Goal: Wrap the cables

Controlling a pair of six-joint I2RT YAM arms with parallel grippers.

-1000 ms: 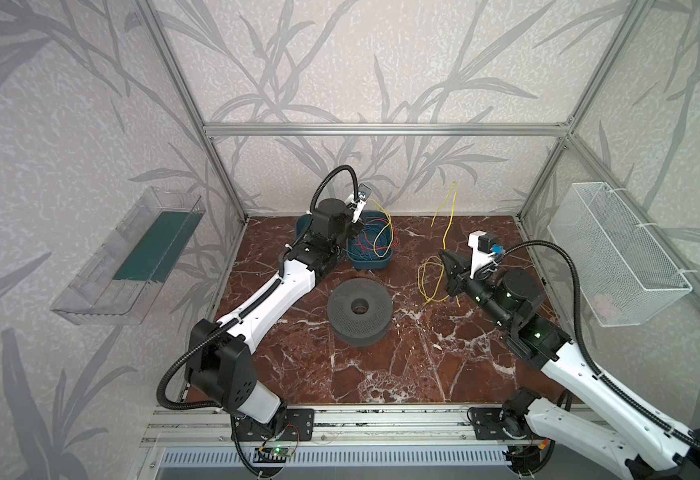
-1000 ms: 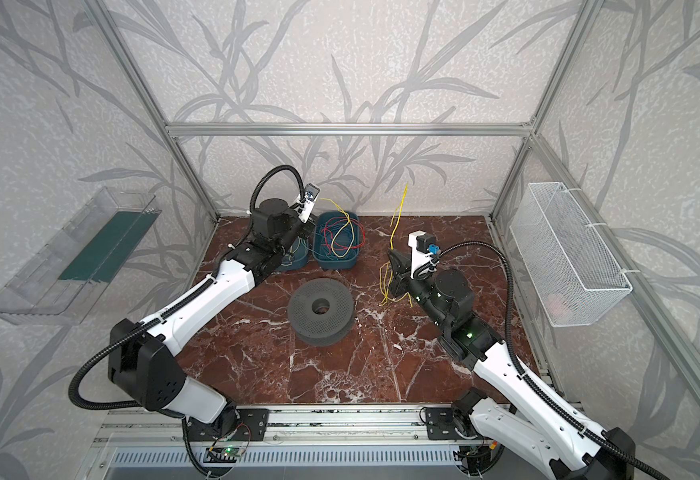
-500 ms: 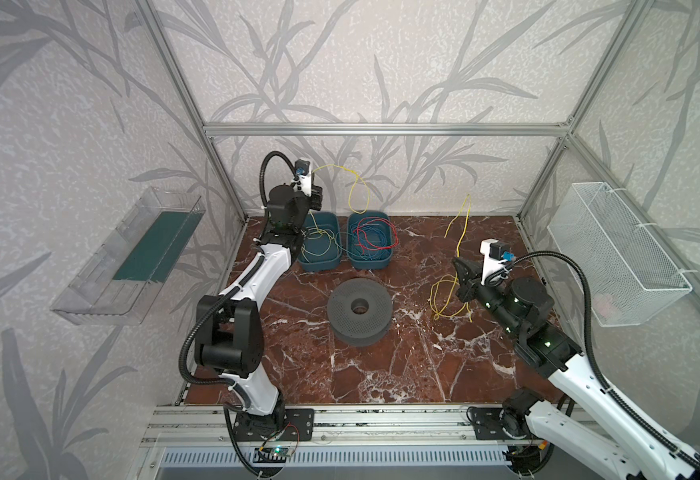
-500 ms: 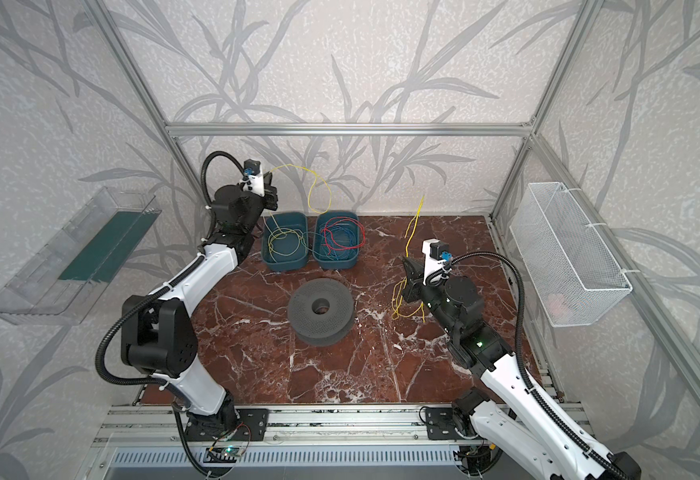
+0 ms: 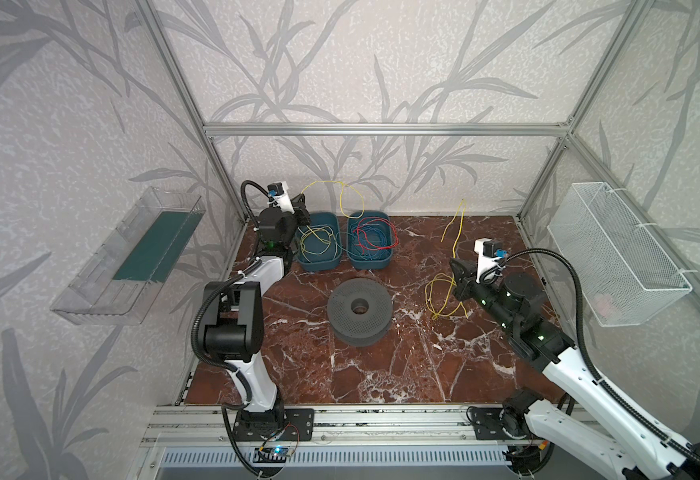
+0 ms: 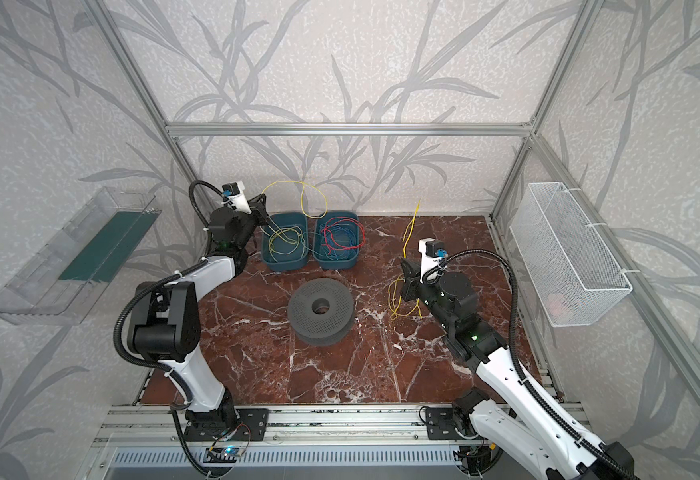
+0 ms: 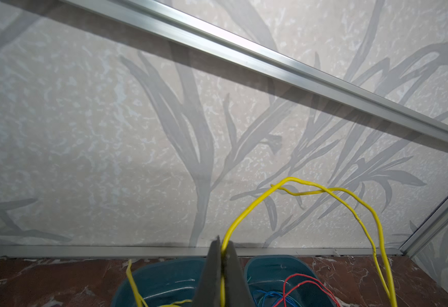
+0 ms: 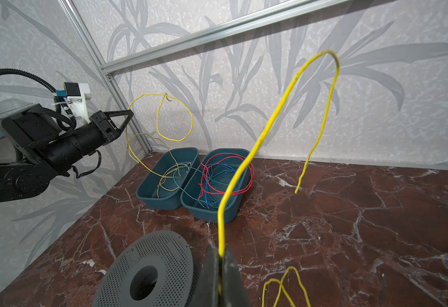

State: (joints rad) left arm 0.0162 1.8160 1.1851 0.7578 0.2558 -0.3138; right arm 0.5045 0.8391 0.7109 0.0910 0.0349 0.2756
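The loose end of the yellow cable still hangs in a loop above the teal bins, so next I will move my left gripper down toward the left bin (image 5: pixel 319 264), tip its fingers downward and release the loop.
My left gripper (image 5: pixel 303 203) is raised at the back left beside the bins and is shut on a thin yellow cable (image 7: pixel 323 190). That cable loops in the air above the bins (image 5: pixel 342 195) and trails down into the left teal bin (image 5: pixel 319 264). My right gripper (image 8: pixel 220 255) is shut on a second yellow cable (image 8: pixel 284 106). This one arches upward, its free end hanging above the marble, and loose loops (image 5: pixel 439 291) hang below the gripper (image 5: pixel 456 266). The grey perforated spool (image 5: pixel 342 303) lies flat mid-table, between the two grippers.
A second teal bin (image 5: pixel 371 262) beside the first holds red and blue wires. A clear plastic tray (image 5: pixel 132 257) hangs on the left wall and a white wire basket (image 5: pixel 614 253) on the right wall. Aluminium frame posts stand at the back corners.
My left arm has swung from over the bins to the back left, lifting its yellow cable into a high loop. My right gripper has drawn back to the right with its cable.
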